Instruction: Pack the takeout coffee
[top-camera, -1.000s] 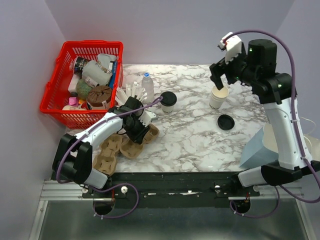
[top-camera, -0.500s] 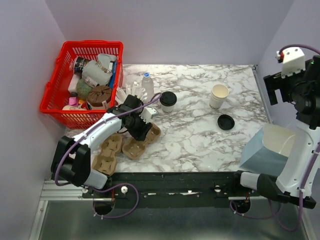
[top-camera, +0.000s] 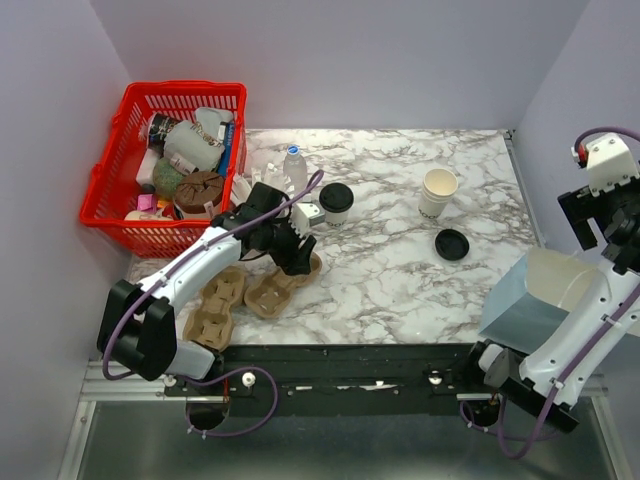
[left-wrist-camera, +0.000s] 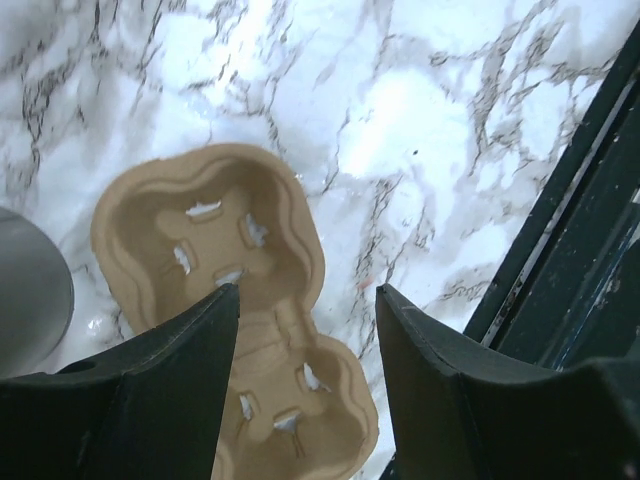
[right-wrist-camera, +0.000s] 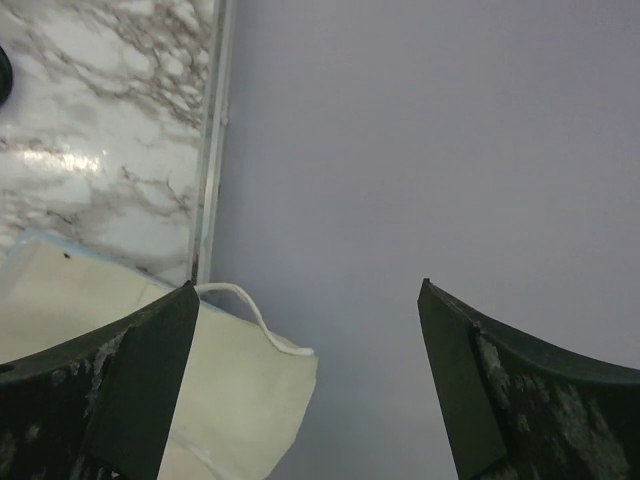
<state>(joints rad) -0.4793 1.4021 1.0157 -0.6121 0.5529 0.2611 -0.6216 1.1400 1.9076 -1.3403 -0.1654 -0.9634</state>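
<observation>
The white handle (right-wrist-camera: 258, 316) sticks out from the paper bag's rim. My right gripper will go down and turn next, then bring its fingers around it.
Two takeout coffee cups stand on the marble table (top-camera: 390, 280). One has its black lid on (top-camera: 337, 203). The other is an open cream cup (top-camera: 438, 192), and its loose black lid (top-camera: 452, 244) lies in front of it. My left gripper (top-camera: 297, 258) (left-wrist-camera: 308, 290) hangs open just above a brown cardboard cup carrier (top-camera: 280, 287) (left-wrist-camera: 235, 300), with nothing between its fingers. Beyond the table's right edge, my right gripper (top-camera: 598, 222) (right-wrist-camera: 307, 285) is wide open and empty, above a paper bag (top-camera: 545, 300) (right-wrist-camera: 150, 410).
A red basket (top-camera: 110, 185) full of clutter stands at the back left. Beside it are a clear water bottle (top-camera: 294, 165) and a grey cup of straws (top-camera: 262, 185). One more carrier (top-camera: 215, 305) lies near the front left edge. A black rail (left-wrist-camera: 590, 230) runs along the front.
My right arm left the open cup and swung right, past the table edge and above the bag. My left gripper's jaws widened over the carrier and shifted slightly right.
</observation>
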